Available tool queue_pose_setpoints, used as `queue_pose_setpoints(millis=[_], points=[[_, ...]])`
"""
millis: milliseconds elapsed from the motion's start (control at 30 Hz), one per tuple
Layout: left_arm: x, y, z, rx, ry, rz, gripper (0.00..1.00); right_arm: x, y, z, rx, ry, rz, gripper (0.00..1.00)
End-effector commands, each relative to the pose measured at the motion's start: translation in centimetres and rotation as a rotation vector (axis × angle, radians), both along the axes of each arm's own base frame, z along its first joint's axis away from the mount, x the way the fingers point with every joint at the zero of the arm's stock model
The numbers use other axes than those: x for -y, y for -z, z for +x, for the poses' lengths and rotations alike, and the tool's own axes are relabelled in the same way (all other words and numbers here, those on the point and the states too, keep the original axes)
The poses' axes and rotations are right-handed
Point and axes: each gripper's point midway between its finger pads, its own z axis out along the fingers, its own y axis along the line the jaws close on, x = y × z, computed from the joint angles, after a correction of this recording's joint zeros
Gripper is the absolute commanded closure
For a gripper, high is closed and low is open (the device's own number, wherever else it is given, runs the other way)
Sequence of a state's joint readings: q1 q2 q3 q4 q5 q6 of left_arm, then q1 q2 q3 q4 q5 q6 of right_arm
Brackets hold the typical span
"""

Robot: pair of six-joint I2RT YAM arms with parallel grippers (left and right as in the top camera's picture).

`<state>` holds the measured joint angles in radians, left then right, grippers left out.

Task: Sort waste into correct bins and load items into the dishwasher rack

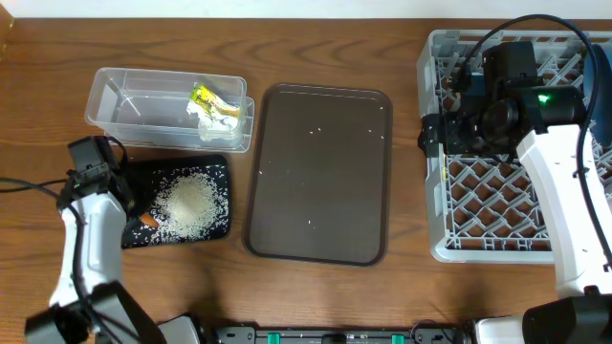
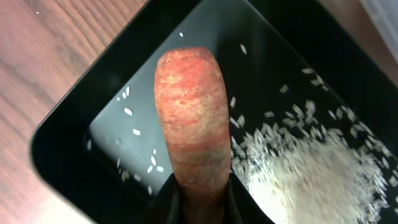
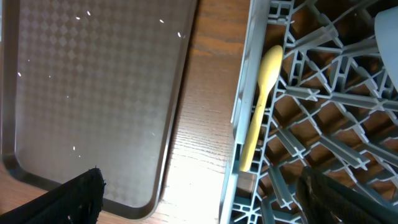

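Note:
My left gripper lowers toward the bottom of the black bin beside the rice heap next and releases the carrot. That heap marks the black bin (image 2: 68, 140) for food scraps.
My left gripper (image 2: 200, 200) is shut on the thinner end of a small orange carrot (image 2: 190, 118), which hangs over a corner of the black bin (image 2: 68, 140). A heap of white rice (image 2: 314, 171) lies in that bin, with loose grains around it. Overhead, the carrot (image 1: 146, 220) shows at the bin's left side, beside the left gripper (image 1: 134, 204). The clear tub (image 1: 115, 100) holds a yellow-green wrapper (image 1: 203, 95) and a white tissue (image 1: 216, 118). My right gripper (image 3: 208, 202) is open over the left wall of the grey rack (image 3: 245, 93), where the pale yellow spoon (image 3: 261, 102) lies.
A dark brown tray (image 1: 320, 172) with a few stray grains lies between the bins and the rack (image 1: 442, 250). A strip of bare wood (image 3: 205, 124) separates the tray (image 3: 93, 93) from the rack. The right arm covers the rack's upper part overhead.

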<state>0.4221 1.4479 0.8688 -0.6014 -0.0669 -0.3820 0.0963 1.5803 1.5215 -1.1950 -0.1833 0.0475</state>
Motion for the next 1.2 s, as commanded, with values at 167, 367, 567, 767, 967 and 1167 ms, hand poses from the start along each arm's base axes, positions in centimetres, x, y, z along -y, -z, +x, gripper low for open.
queue_pose_setpoints(millis=[167,367,567,767,967,1167], points=[[-0.4,3.2,0.1,-0.087,-0.031,-0.032,0.93,-0.2,0.4,-0.3,-0.019,-0.018,-0.005,0.02],[-0.4,3.7,0.0,-0.102,-0.031,-0.039,0.77,-0.2,0.4,-0.3,-0.019,-0.018,-0.005,0.02],[-0.4,3.6,-0.1,-0.101,-0.030,-0.038,0.66,-0.2,0.4,-0.3,-0.019,-0.018,-0.005,0.02],[-0.4,1.6,0.0,-0.070,-0.026,-0.024,0.59,-0.2,0.4,-0.2,-0.019,-0.018,-0.005,0.02],[3.6,-3.2,3.2,0.128,0.175,-0.096,0.57,-0.3,0.1,0.5,0.014,-0.017,-0.001,0.01],[12.8,-5.5,5.2,0.217,0.595,-0.169,0.48,-0.8,-0.9,2.8,0.118,-0.023,0.025,0.01]])
